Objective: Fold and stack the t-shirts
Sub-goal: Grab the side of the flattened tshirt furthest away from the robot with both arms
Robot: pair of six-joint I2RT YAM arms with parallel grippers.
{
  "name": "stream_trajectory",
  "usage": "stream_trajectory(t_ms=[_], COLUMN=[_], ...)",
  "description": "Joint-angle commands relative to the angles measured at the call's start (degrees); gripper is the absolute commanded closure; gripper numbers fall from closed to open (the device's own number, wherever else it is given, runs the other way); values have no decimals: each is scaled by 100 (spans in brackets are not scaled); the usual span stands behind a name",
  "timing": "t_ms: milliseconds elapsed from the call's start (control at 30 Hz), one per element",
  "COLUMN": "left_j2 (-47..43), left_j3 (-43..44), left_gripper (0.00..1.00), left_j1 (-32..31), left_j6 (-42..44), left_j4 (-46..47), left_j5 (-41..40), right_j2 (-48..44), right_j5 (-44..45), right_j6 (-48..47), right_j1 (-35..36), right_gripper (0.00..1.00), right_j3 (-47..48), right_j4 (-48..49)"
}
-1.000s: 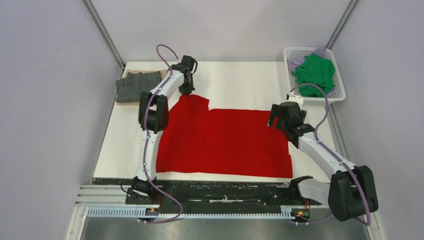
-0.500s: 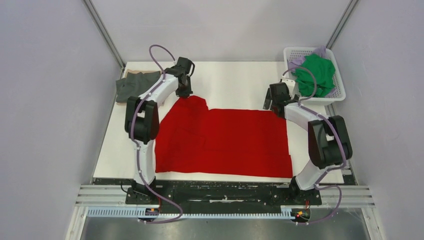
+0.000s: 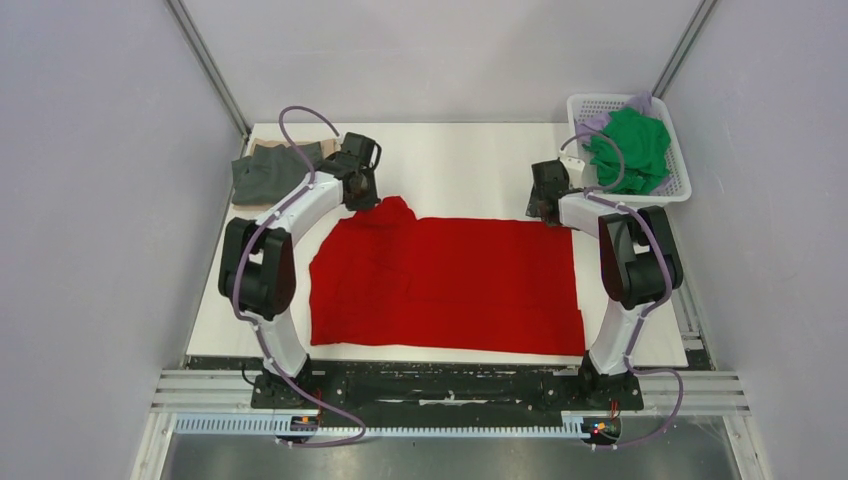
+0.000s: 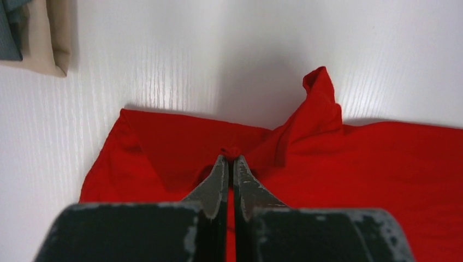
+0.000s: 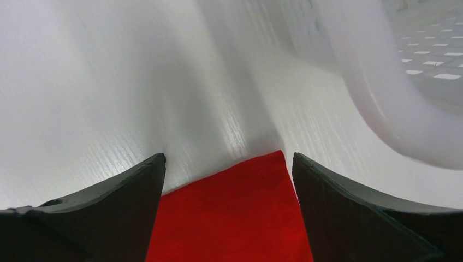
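I will move my left gripper back toward my base and release the cloth, as the red t-shirt (image 3: 450, 280) lies spread with its far part pinched.
A bright red t-shirt (image 3: 450, 280) lies spread on the white table. My left gripper (image 3: 364, 197) is shut on a pinch of red cloth (image 4: 230, 153) at the shirt's far left part, where a sleeve (image 4: 319, 103) is rucked up. My right gripper (image 3: 545, 212) is open and low over the shirt's far right corner (image 5: 262, 174), one jaw on each side of it. Dark grey (image 3: 262, 176) and tan (image 3: 268, 148) shirts lie folded at the far left. Green (image 3: 630, 148) and pale lilac (image 3: 592, 124) shirts lie in the basket.
The white lattice basket (image 3: 680, 185) stands at the far right corner, close to my right gripper; its wall (image 5: 382, 109) shows in the right wrist view. The folded tan shirt (image 4: 49, 38) shows at the left wrist view's top left. Grey walls enclose the table.
My left gripper has drawn the shirt's far left part towards the left and nearer, rucking the sleeve. My right gripper has moved from the shirt's right edge out to its far right corner.
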Motion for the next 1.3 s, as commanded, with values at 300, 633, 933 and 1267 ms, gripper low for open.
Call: stream_trajectory(t_ms=[300, 633, 933, 1267], left_j2=[-775, -1114, -1248, -1800], left_j3=[-472, -846, -990, -1373], left_gripper=[98, 98, 98, 98], left_j1=[-48, -53, -53, -48], left_j6=[-332, -352, -357, -483], left_j4=[341, 505, 543, 591], left_j5=[-57, -90, -146, -129], right_j2=[-558, -508, -135, -589], right_j5=[390, 319, 107, -279], right_j6=[240, 590, 427, -181], right_j1=[-9, -9, -8, 59], right_gripper=[27, 49, 72, 100], right_j3=[-610, -648, -382, -748], right_j4=[-177, 80, 263, 822])
